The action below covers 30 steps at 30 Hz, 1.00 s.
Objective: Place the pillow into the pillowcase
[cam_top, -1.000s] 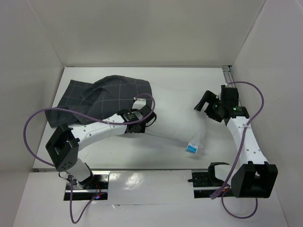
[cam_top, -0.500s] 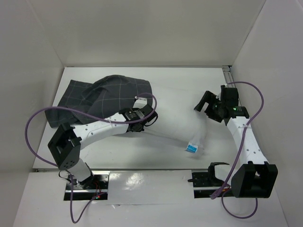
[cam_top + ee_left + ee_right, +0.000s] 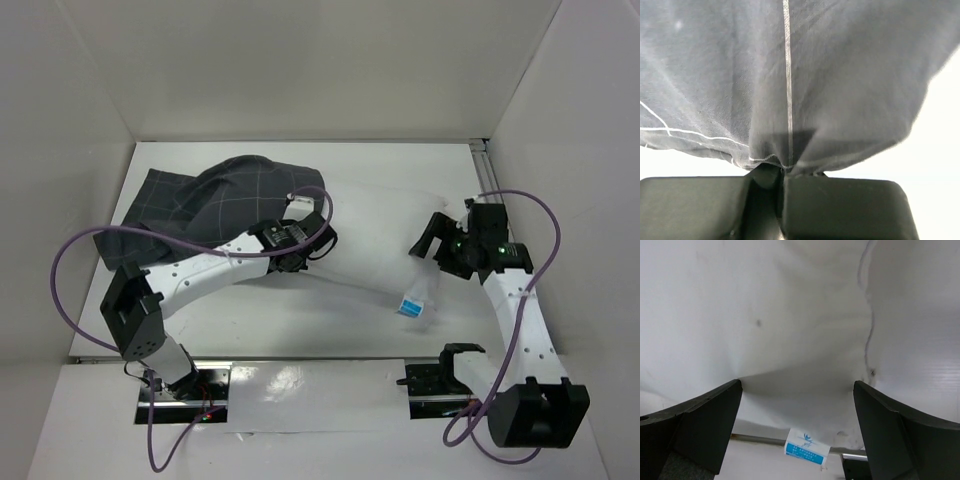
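Note:
The pillow's bare far edge (image 3: 352, 184) lies outward of my left gripper, so next that gripper will raise the pillowcase's pinched hem, carry it outward over that edge and let it go.
The dark grey checked pillowcase (image 3: 225, 200) lies crumpled at the back left, draped over the left end of the white pillow (image 3: 385, 225). My left gripper (image 3: 312, 240) is shut on the pillowcase's hem; in the left wrist view the stitched edge of the pillowcase (image 3: 790, 75) is pinched between the jaws of the left gripper (image 3: 781, 170). The pillow's blue-and-white tag (image 3: 408, 306) hangs at its near right corner. My right gripper (image 3: 432, 240) is open at the pillow's right end. In the right wrist view the pillow (image 3: 790, 330) bulges between the spread fingers of the right gripper (image 3: 797, 386), above the tag (image 3: 807, 446).
White walls close in the table on the left, back and right. A metal rail (image 3: 482, 152) runs along the right back corner. Purple cables (image 3: 70, 270) loop beside both arms. The table's near edge (image 3: 300, 355) lies just before the arm bases.
My left gripper has closed on the pillowcase hem and shifted slightly right. The right gripper has moved nearer along the pillow's right end, still open.

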{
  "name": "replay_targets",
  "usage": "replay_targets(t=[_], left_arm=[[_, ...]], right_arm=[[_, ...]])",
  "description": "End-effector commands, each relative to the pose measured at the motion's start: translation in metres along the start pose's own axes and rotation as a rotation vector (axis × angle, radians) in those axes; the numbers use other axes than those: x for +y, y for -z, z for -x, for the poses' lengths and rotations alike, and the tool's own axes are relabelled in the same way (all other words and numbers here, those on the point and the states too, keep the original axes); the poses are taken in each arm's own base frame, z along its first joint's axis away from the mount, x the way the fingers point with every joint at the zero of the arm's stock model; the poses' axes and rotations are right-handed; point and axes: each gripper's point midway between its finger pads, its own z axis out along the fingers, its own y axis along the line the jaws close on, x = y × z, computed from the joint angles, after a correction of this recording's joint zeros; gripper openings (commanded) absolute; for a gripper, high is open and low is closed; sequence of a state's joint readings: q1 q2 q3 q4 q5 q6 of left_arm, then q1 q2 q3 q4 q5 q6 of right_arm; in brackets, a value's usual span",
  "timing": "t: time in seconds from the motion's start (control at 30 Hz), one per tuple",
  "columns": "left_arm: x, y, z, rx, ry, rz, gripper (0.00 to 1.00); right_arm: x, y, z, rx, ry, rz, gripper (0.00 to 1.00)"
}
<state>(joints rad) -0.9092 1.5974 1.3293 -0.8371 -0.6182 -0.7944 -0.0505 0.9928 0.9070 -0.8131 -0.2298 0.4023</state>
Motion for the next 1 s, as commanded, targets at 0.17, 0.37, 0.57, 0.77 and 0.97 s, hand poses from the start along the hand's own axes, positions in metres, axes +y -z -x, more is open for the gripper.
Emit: replay_targets(t=[0.17, 0.37, 0.57, 0.77, 0.97], left_arm=[[-0.018, 0.047, 0.053, -0.130, 0.068, -0.129, 0.00], [-0.037, 0.066, 0.075, -0.136, 0.046, -0.216, 0.00], [-0.095, 0.165, 0.105, -0.209, -0.053, -0.514, 0.00], [-0.132, 0.296, 0.111, -0.249, -0.082, -0.946, 0.00], [-0.082, 0.352, 0.131, -0.366, 0.035, -1.065, 0.00]], right_arm=[[-0.007, -0.013, -0.048, 0.098, -0.072, 0.053, 0.99], [0.035, -0.015, -0.016, 0.051, -0.049, 0.249, 0.00], [0.111, 0.104, 0.070, -0.223, 0.096, 0.401, 0.00], [0.116, 0.158, 0.078, -0.327, 0.105, 0.369, 0.00], [0.098, 0.187, 0.054, -0.352, 0.083, 0.298, 0.00]])
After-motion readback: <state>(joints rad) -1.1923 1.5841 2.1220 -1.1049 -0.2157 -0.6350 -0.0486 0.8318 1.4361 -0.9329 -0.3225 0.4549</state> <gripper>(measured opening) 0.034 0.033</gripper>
